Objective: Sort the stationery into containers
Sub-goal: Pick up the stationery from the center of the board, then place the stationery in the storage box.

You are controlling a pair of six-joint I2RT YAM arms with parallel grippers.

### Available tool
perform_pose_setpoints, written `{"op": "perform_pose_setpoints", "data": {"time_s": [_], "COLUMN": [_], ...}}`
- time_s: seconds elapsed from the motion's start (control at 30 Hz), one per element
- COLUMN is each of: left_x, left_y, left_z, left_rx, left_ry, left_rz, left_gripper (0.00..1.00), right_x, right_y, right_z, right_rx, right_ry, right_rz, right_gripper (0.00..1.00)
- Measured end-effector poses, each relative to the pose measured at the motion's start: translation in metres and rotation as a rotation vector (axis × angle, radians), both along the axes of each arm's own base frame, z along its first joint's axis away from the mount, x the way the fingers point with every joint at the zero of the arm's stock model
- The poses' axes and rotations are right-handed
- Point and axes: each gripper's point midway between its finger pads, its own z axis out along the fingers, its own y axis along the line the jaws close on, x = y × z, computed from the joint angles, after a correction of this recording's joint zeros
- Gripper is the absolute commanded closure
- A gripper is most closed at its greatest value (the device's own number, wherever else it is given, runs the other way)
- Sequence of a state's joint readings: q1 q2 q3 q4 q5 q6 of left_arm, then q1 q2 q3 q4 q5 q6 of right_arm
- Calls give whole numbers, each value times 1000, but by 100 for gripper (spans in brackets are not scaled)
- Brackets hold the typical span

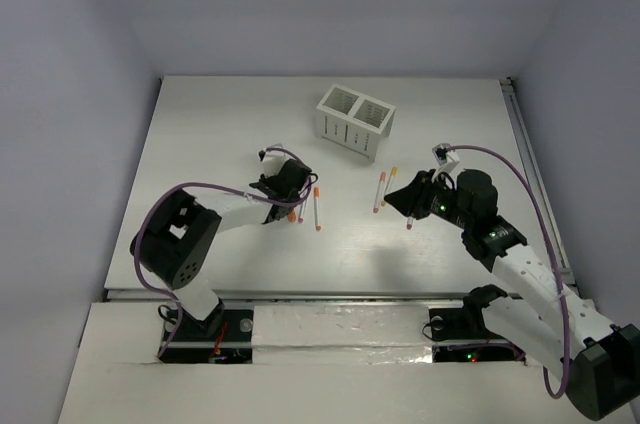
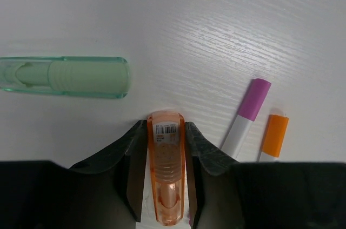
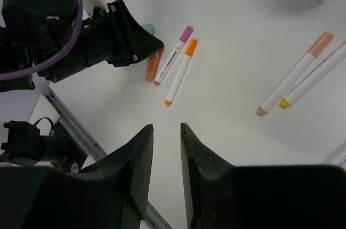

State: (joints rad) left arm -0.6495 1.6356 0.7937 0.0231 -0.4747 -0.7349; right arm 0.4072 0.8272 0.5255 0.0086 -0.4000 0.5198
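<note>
The robot's left gripper already holds the orange highlighter in its fingers, so it should move up and outward over the white box's open top (image 1: 357, 106) and release the highlighter there.
My left gripper (image 2: 166, 132) is shut on the short orange highlighter (image 2: 166, 180), which lies on the table between its fingers. The mint-green piece (image 2: 70, 76) lies just ahead to the left. A purple-capped pen (image 2: 246, 115) and an orange-capped pen (image 2: 273, 137) lie to the right. In the top view the left gripper (image 1: 292, 206) sits beside these pens (image 1: 317, 208). My right gripper (image 3: 166, 126) is open and empty above bare table, and shows in the top view (image 1: 395, 198) near a pink-capped pen (image 1: 380, 191) and a yellow-tipped pen (image 1: 389, 184). The white two-compartment box (image 1: 343, 130) stands behind.
Another pen with a magenta tip (image 1: 411, 224) lies partly under the right arm. The right wrist view shows the left arm (image 3: 70, 40), the table's near rail (image 3: 65, 115), and the pink-capped pen (image 3: 296, 73) with the yellow-tipped pen (image 3: 316, 75).
</note>
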Motion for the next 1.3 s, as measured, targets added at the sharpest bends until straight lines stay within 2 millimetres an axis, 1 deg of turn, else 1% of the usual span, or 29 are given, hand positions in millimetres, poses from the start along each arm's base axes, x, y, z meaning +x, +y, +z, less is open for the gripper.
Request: {"op": "perform_pose_setpoints", "data": {"time_s": [0.03, 0.07, 0.1, 0.13, 0.17, 0.3, 0.33, 0.37, 0.43, 0.5, 0.53, 0.57, 0.6, 0.63, 0.67, 0.7, 0.77, 0.87, 0.9, 0.97, 1.0, 1.03, 1.1, 1.13, 1.17, 1.23, 1.3], "left_x": [2, 2, 2, 3, 3, -1, -4, -5, -7, -2, 2, 7, 12, 17, 23, 28, 41, 64, 73, 94, 102, 110, 129, 137, 147, 164, 180], "left_y": [-1, -2, -2, -2, -2, 2, 4, 5, 5, -1, -7, -13, -18, -24, -30, -37, -51, -72, -79, -97, -105, -112, -129, -137, -146, -162, -178], "left_z": [0, 1, 0, 0, 1, 2, 5, 8, 24, 53, 73, 95, 116, 139, 160, 183, 222, 267, 278, 294, 297, 296, 293, 287, 282, 268, 254], "left_rx": [0, 2, 3, 5, 5, 18, 25, 29, 25, -6, -35, -70, -102, -137, -169, -202, -249, -292, -302, -313, -315, -310, -307, -299, -294, -277, -262], "left_ry": [-4, -6, -8, -10, -10, 1, 6, 7, -11, -65, -107, -155, -199, -246, -289, -333, -405, -490, -514, -553, -565, -569, -580, -575, -574, -564, -559], "left_rz": [1, 0, 0, 1, 1, 0, -2, -5, -19, -39, -49, -62, -69, -79, -88, -99, -119, -141, -147, -161, -166, -171, -182, -186, -192, -200, -212], "left_gripper": [82, 85, 92, 96, 99, 100, 100, 100, 100, 100, 100, 100, 100, 100, 100, 100, 100, 100, 100, 100, 100, 100, 100, 100, 100, 100, 100], "right_x": [0, 0, 0, 0, 1, 3, 3, 4, 6, 9, 10, 12, 13, 14, 15, 15, 17, 19, 21, 24, 25, 26, 27, 27, 27, 27, 26], "right_y": [0, 0, 0, 0, -1, -3, -3, -5, -9, -18, -23, -29, -34, -39, -46, -51, -62, -68, -70, -71, -71, -71, -70, -70, -70, -69, -68], "right_z": [0, 0, 0, 0, 0, 0, 0, 0, 3, 6, 9, 11, 14, 18, 21, 23, 25, 27, 25, 20, 18, 14, 8, 7, 6, 5, 6], "right_rx": [0, 0, 0, -1, -2, -7, -8, -9, -9, -10, -8, -7, -4, 1, 5, 11, 22, 24, 19, 6, 0, -7, -17, -20, -22, -24, -24], "right_ry": [0, 0, 1, 0, -1, -7, -9, -11, -29, -51, -65, -80, -94, -108, -125, -135, -141, -149, -144, -131, -124, -115, -97, -94, -92, -93, -95], "right_rz": [0, -1, -2, -3, -5, -19, -25, -35, -68, -121, -155, -192, -224, -257, -296, -328, -397, -433, -445, -457, -460, -461, -461, -461, -460, -454, -443], "right_gripper": [64, 58, 55, 50, 48, 45, 39, 36, 28, 27, 28, 34, 46, 62, 91, 99, 100, 100, 99, 98, 96, 94, 88, 85, 79, 77, 76]}}
